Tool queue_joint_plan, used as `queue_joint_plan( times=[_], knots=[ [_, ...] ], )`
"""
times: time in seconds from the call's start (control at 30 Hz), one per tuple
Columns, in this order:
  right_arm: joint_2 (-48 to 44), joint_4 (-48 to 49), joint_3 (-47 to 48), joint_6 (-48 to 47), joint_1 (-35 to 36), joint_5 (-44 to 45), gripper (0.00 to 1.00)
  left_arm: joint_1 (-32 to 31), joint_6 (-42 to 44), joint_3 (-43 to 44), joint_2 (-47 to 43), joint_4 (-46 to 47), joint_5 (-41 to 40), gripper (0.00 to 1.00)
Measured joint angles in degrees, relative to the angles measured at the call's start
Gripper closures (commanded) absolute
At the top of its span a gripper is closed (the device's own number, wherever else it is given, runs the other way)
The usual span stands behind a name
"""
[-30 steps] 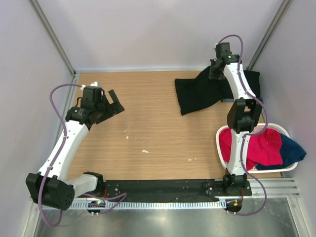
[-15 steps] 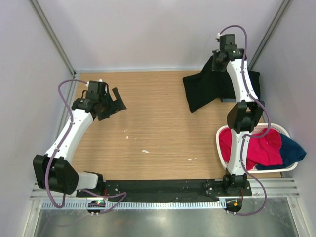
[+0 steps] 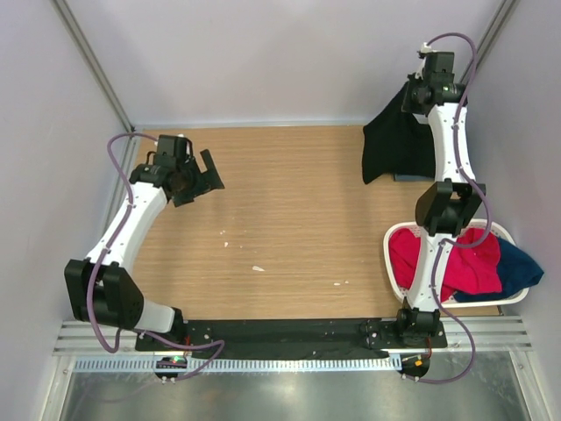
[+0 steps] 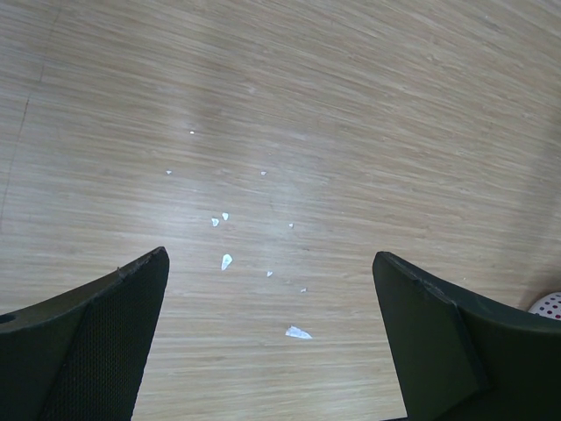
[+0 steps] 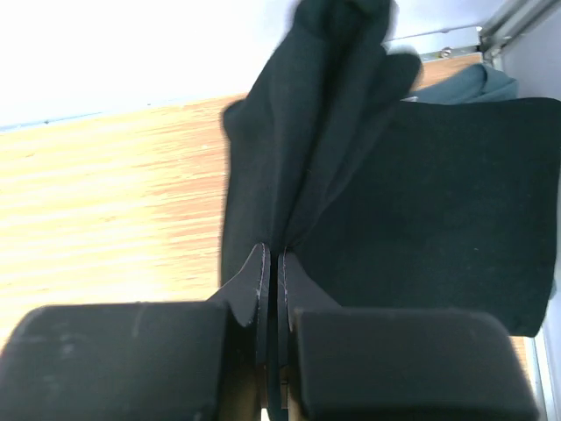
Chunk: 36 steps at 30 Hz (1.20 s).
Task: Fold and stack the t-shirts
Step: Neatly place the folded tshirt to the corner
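Next, my right gripper goes toward the right in the top view, then down, over the flat black cloth to release, since the cloth's pinched fold hangs beside it.
A black t-shirt hangs from my right gripper at the far right corner of the table, its lower part still resting on the wood. In the right wrist view my right gripper is shut on a pinched fold of the black t-shirt, with more black cloth spread flat behind it. My left gripper is open and empty above the far left of the table; in the left wrist view the left gripper shows bare wood between its fingers.
A white oval basket at the near right holds red cloth and dark blue cloth. Small white scraps lie on the wooden table. Grey walls close in the left, back and right sides.
My right gripper has risen and moved right toward the far right corner, pulling the black t-shirt with it. My left gripper has shifted slightly toward the back.
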Motion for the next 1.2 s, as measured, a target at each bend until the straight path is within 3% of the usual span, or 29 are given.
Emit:
queue_joint_plan(
  times=[0.8, 1.2],
  knots=[
    [0.0, 6.8, 2.5, -0.7, -0.3, -3.8, 0.99, 1.6, 0.8, 1.9, 3.4, 0.2, 2.9, 0.0],
    [0.0, 5.9, 2.5, -2.3, -4.6, -7.9, 0.99, 1.9, 0.5, 2.0, 3.8, 0.2, 3.8, 0.0]
  ],
)
